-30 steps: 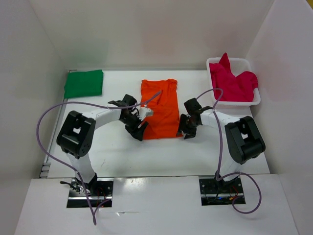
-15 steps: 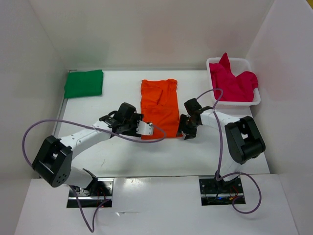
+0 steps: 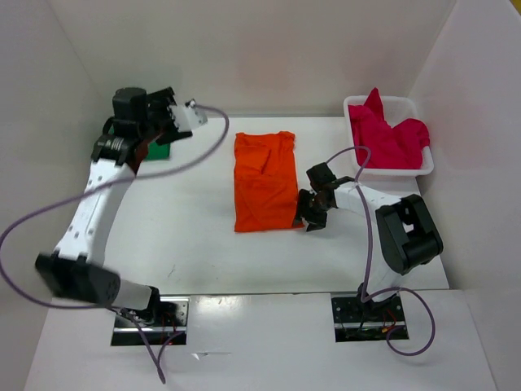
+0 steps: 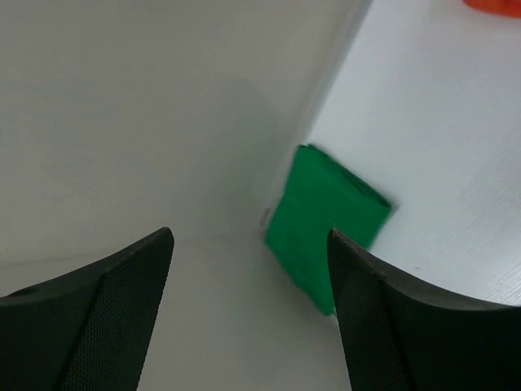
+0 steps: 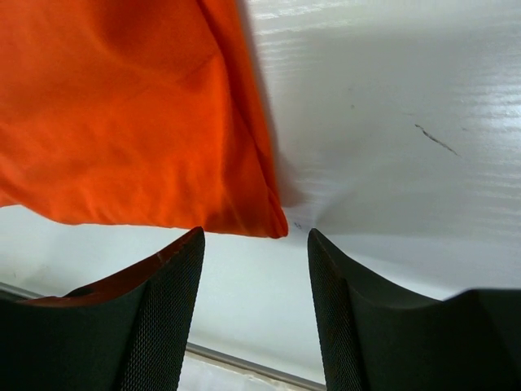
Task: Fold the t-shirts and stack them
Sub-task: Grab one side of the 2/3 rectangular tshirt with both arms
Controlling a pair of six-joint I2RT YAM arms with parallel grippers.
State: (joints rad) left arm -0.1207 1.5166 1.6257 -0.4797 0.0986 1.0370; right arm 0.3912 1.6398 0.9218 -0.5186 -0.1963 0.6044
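I should swing my left gripper back and down onto the orange t-shirt's free near corner [image 3: 239, 228], because my right gripper is already at the t-shirt's other near corner.
The orange t-shirt [image 3: 264, 183] lies folded into a long rectangle mid-table. My right gripper [image 3: 313, 213] is open and empty, low at its near right corner; in the right wrist view that corner [image 5: 273, 224] sits just ahead of the gap between the fingers [image 5: 254, 236]. My left gripper [image 3: 168, 122] is open and empty, raised high over the far left corner. The folded green t-shirt [image 4: 326, 224] lies below it against the wall, mostly hidden by the arm in the top view [image 3: 157, 151]. The magenta-red t-shirt [image 3: 389, 138] is bunched in the basket.
The solid white plastic basket [image 3: 423, 167] stands at the far right corner. White walls enclose the table on the left, back and right. The left arm's purple cable [image 3: 203, 155] loops across the table's left half.
My left arm has swung from the orange shirt's near left edge up and back to the far left corner, above the green shirt. The right gripper has hardly moved.
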